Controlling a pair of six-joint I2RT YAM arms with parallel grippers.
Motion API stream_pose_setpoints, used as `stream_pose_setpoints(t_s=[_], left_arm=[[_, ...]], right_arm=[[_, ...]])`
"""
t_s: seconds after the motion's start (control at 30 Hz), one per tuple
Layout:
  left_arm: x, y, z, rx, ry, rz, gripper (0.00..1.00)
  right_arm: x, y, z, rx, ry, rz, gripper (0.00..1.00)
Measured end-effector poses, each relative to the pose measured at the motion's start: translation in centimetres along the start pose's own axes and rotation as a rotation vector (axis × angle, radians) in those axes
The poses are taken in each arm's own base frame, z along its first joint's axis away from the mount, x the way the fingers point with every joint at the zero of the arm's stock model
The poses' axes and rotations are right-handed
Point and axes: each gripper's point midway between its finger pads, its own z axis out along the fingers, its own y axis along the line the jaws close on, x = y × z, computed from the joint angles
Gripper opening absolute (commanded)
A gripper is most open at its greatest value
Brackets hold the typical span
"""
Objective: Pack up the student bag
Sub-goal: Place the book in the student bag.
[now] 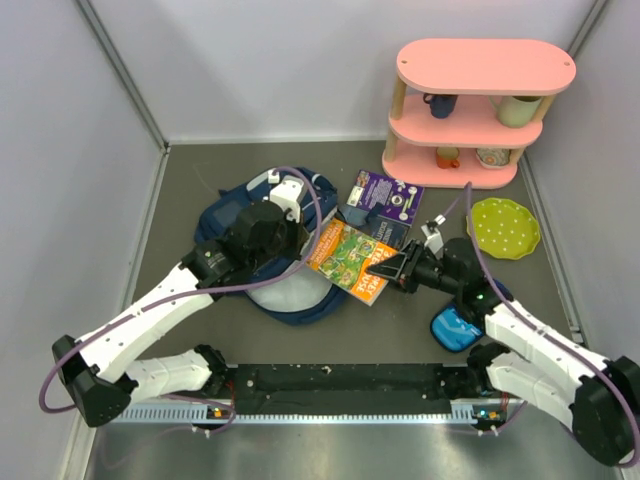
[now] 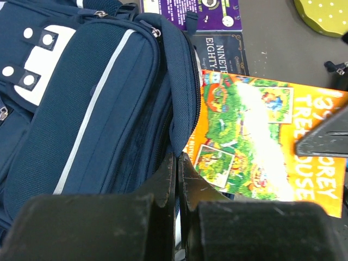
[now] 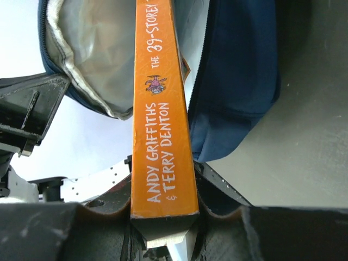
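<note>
I will push my right gripper to the left in the top view, book first, and release the book inside the bag's grey-lined opening, which is wide open on that side.
The navy student bag (image 1: pixel 232 222) lies on the table's middle left, its mouth toward the right. In the left wrist view its front pocket with a white stripe (image 2: pixel 98 109) fills the left side. My left gripper (image 1: pixel 300 252) (image 2: pixel 178 179) is shut on the bag's opening edge. My right gripper (image 1: pixel 386 268) (image 3: pixel 163 215) is shut on an orange book (image 1: pixel 348 258) by its spine (image 3: pixel 160 109). The book's far end lies at the bag's open mouth, where grey lining (image 3: pixel 92 54) shows. The book's cover also shows in the left wrist view (image 2: pixel 261 136).
A purple book (image 1: pixel 390 197) and a dark book (image 1: pixel 376 226) lie behind the orange one. A green dotted plate (image 1: pixel 503 227) sits at the right. A pink shelf (image 1: pixel 470 110) with mugs stands at the back right. A blue pencil case (image 1: pixel 455 328) lies under my right arm.
</note>
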Motion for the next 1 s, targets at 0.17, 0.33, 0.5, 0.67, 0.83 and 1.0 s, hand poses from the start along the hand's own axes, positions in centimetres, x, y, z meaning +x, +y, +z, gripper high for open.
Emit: stream_pose_setpoints(t_s=[0.17, 0.33, 0.5, 0.67, 0.83, 1.0], left_arm=[[-0.1, -0.7, 0.2, 0.027, -0.001, -0.004, 0.0], [0.0, -1.1, 0.7, 0.038, 0.005, -0.011, 0.0], [0.2, -1.4, 1.0, 0.048, 0.014, -0.015, 0.0], [-0.6, -1.7, 0.8, 0.059, -0.001, -0.019, 0.0], [-1.7, -2.0, 0.4, 0.068, -0.027, -0.023, 0.0], [-2.4, -2.2, 0.2, 0.072, -0.042, -0.025, 0.0]], right_arm=[[-0.2, -0.7, 2.0, 0.003, 0.031, 0.063, 0.0], [-0.2, -0.9, 4.2, -0.019, 0.053, 0.124, 0.0], [-0.5, 0.0, 6.1, -0.06, 0.08, 0.162, 0.0], [-1.1, 1.1, 8.3, -0.079, 0.085, 0.179, 0.0], [-1.2, 1.2, 11.0, -0.048, 0.08, 0.192, 0.0], [-1.0, 1.7, 13.7, -0.029, 0.058, 0.182, 0.0]])
